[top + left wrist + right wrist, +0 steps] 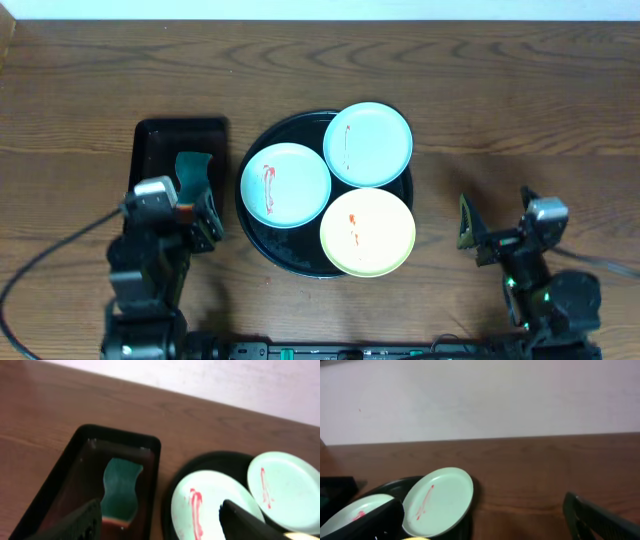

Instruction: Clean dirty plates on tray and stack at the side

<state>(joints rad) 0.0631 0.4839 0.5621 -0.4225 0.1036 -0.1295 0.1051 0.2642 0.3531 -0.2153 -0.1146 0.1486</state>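
My right gripper will go down and to the left in the overhead view, onto the red-smeared blue plate's rim. The gap between the plates has room for one finger there.
Three plates lie on the round black tray at the table's middle. A pale blue plate with a red smear lies at the left, a second pale blue plate with a faint smear at the back right, and a pale yellow plate with an orange smear at the front. My left gripper is open and empty, left of the tray, over the rectangular tray's near end. My right gripper is open and empty, right of the tray. The left wrist view shows the two blue plates; the right wrist view shows the back one.
A smaller rectangular black tray stands left of the round tray and holds a teal sponge, also seen in the left wrist view. Bare wooden table lies behind and to the right of the round tray.
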